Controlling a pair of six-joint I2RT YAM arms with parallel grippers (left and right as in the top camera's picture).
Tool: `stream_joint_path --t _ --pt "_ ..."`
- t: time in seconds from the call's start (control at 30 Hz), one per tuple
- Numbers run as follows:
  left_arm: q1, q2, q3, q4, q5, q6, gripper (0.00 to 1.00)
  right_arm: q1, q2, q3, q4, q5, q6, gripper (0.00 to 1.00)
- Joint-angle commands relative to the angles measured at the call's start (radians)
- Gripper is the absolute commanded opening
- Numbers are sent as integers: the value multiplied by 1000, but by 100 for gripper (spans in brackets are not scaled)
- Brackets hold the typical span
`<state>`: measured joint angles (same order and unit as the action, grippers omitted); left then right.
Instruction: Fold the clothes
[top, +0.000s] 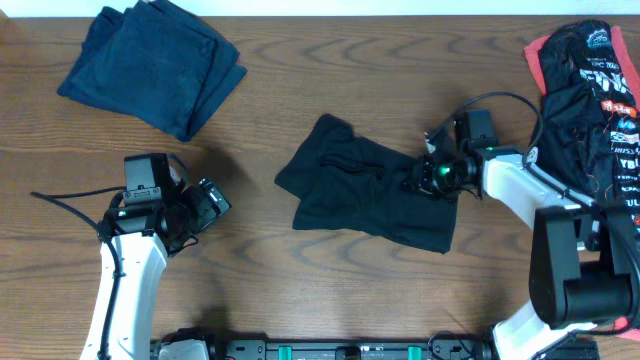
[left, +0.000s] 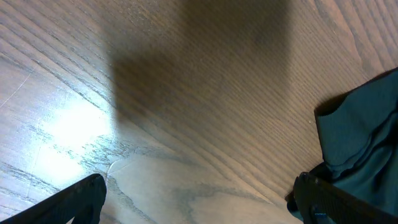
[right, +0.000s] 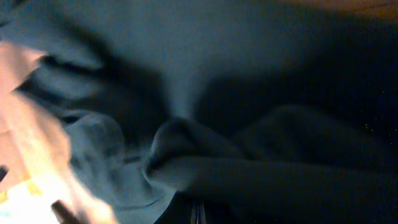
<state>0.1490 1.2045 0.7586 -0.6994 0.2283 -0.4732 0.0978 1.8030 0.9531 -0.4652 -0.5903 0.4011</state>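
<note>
I will drag the crumpled shirt's fold toward the bare wood before the pile, right of my right gripper in the overhead view, and release.
A black shirt (top: 365, 195) lies crumpled in the middle of the table. My right gripper (top: 428, 176) rests on its right part, shut on a fold of the cloth. In the right wrist view the dark cloth (right: 249, 93) fills the frame and bunches up at the closed gripper (right: 198, 213). More clothes, black with pink-red trim and white lettering (top: 592, 90), are piled at the far right. My left gripper (top: 210, 205) stands open over bare wood, left of the shirt, holding nothing. In the left wrist view its fingers (left: 81, 199) are wide apart, and dark cloth (left: 367, 137) shows at the right edge.
A folded dark blue garment (top: 150, 65) lies at the back left. The wooden table (top: 300, 80) shows bare between the garments. The right arm's base (top: 575, 270) stands at the front right, close to the pile.
</note>
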Motion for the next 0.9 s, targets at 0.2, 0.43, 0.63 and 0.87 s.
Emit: stream_joint_path --t 0.2,0.43,0.63,0.87 --pt "4 4 -11 -2 -12 9 98 -145 23 -4 40 70 -24 2" --pt "4 4 -11 1 -12 10 98 -139 17 15 38 2 -25 1" --pt "4 4 -11 1 -12 9 98 -133 -59 60 -43 -259 -66 1" --pt "4 4 -11 -2 -12 9 98 -90 -146 58 -244 -225 -166 5"
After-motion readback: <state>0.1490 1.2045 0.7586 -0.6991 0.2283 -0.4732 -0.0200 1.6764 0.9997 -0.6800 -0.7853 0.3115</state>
